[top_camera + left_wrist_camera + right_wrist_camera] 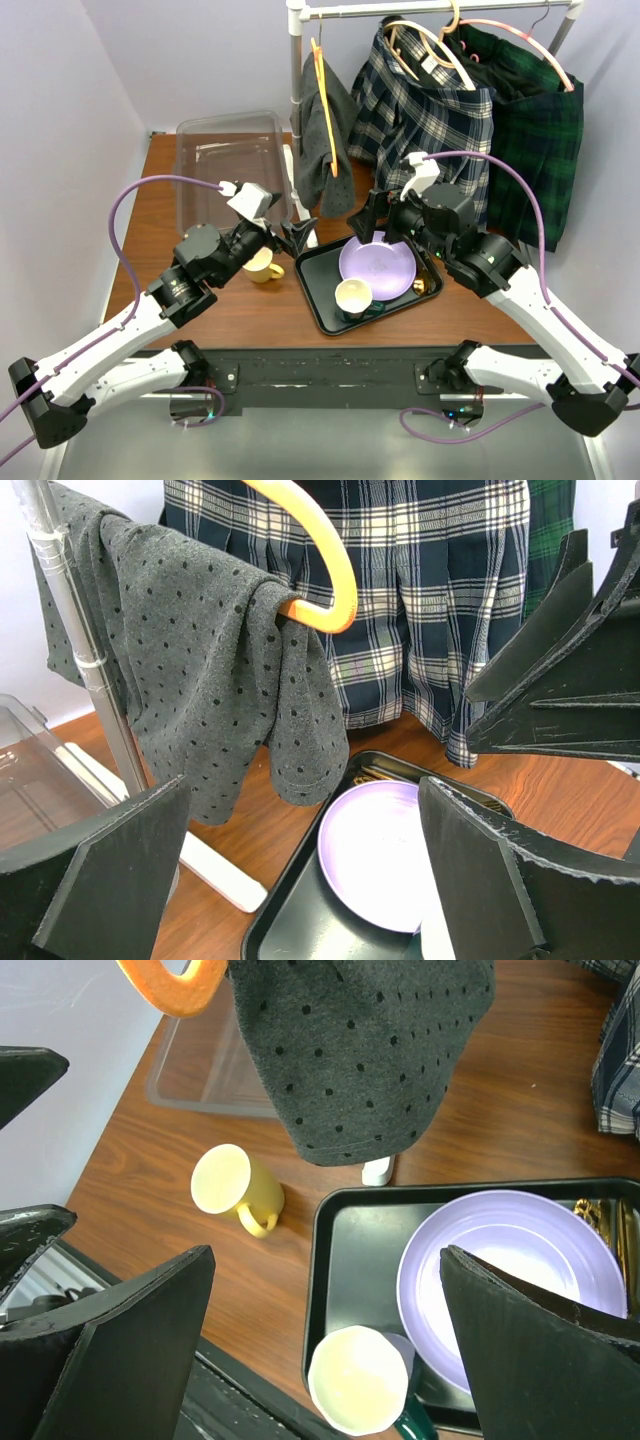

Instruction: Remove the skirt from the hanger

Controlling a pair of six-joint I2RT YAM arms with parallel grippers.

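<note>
The right gripper will next reach outward onto the hanger's curved end (333, 168) (180, 996), to the gripper's left in the top view, since that end is bare.
A grey dotted skirt (338, 118) hangs draped over an orange hanger (323, 98) at the left end of the clothes rail. It also shows in the left wrist view (200, 680) and the right wrist view (360, 1050), with the hanger's curved end bare (325, 560). My left gripper (291, 236) is open and empty, well above the table just below and in front of the skirt's hem. My right gripper (373, 217) is open and empty above the tray, to the right of the skirt. Neither touches the skirt.
A black tray (310, 300) holds a purple plate (378, 268) and a white cup (353, 296). A yellow mug (262, 266) stands left of it. A clear bin (225, 160) is at the back left. A navy plaid skirt (420, 110) and a green plaid skirt (535, 140) hang to the right. The rack pole (296, 80) stands beside the grey skirt.
</note>
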